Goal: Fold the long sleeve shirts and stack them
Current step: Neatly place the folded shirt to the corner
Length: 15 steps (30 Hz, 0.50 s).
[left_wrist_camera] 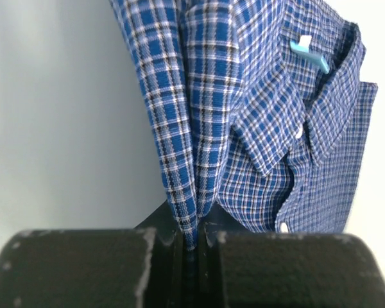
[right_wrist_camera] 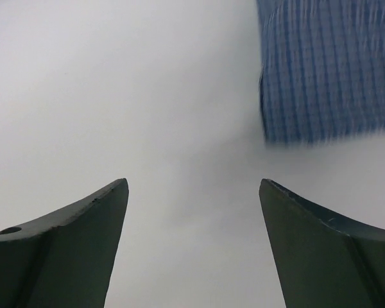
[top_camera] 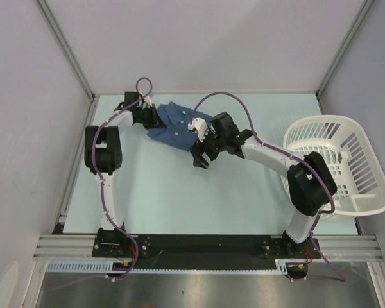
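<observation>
The table's bare far corner is to the left of my left gripper in the top view. So next my left gripper needs to drag the shirt's fold that way and release it there.
One long sleeve shirt, blue check cloth with a collar and small white buttons, lies partly folded at the back middle of the table. My left gripper is at its left edge, shut on a doubled fold of the cloth. In the left wrist view that fold of the shirt runs down into the closed jaws of the left gripper. My right gripper sits at the shirt's near right corner, open and holding nothing. In the right wrist view the right gripper is over bare table, with a blurred shirt edge at the upper right.
A white slatted laundry basket stands at the right, beside the right arm. The pale green table is ringed by white walls and metal frame posts. A small light-blue tag shows inside the collar.
</observation>
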Tool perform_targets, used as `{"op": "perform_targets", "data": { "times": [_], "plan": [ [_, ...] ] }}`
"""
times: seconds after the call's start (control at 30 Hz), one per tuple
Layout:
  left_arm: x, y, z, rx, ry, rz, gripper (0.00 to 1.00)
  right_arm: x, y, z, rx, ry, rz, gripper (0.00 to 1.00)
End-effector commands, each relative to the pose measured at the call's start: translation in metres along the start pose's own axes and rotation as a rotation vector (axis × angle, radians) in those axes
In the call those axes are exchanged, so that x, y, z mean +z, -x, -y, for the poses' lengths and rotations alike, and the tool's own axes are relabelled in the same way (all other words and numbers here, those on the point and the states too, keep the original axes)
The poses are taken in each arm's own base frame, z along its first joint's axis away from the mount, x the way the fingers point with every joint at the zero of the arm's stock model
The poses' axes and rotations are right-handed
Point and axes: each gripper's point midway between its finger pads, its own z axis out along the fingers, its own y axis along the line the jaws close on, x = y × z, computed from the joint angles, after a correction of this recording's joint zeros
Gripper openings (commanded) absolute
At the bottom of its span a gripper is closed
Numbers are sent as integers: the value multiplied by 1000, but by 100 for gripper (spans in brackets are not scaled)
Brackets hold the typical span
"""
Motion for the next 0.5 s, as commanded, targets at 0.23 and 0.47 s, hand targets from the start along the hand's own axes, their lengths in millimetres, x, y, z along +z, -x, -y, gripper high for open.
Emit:
{"op": "perform_targets", "data": {
  "times": [0.23, 0.47],
  "plan": [
    [-102, 158, -117, 247, 276, 287, 0, -27, -9, 8, 17, -32, -27, 92],
    [-136, 171, -144, 376, 348, 307, 8, -26, -10, 12, 25, -17, -42, 92]
  ]
}}
